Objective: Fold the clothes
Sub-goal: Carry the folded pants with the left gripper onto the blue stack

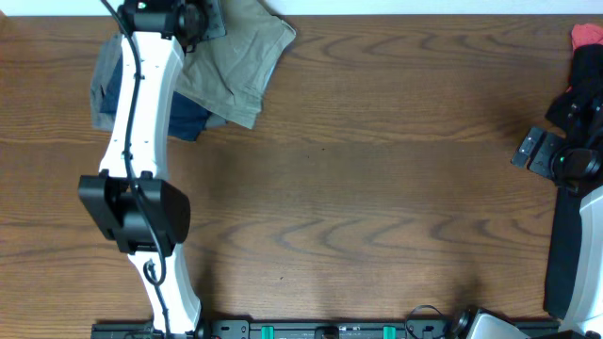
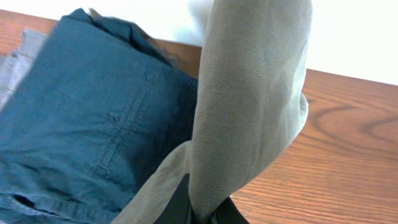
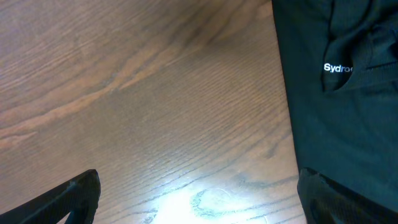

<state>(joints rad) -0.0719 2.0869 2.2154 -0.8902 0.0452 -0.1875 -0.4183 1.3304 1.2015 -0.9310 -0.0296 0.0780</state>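
My left gripper goes to the left in the overhead view next, then opens, to get the khaki across the partly bare navy and grey pairs.
A pale khaki-green pair of shorts (image 1: 236, 66) lies at the table's far left, partly on a navy pair (image 1: 184, 118) and a grey one (image 1: 102, 80). My left gripper (image 1: 193, 19) is at the far edge, shut on the khaki cloth (image 2: 249, 99), which hangs up from its jaws (image 2: 214, 214). The navy pair (image 2: 87, 124) with a stitched pocket lies beside it. My right gripper (image 1: 542, 151) is open over bare wood (image 3: 199, 199) at the right edge, next to a black garment (image 3: 342, 99) with white lettering.
The black garment (image 1: 584, 94) and a red cloth (image 1: 586, 36) lie at the far right edge. Bare wooden table (image 1: 377, 188) spreads between the two arms. A black rail (image 1: 330, 330) runs along the front edge.
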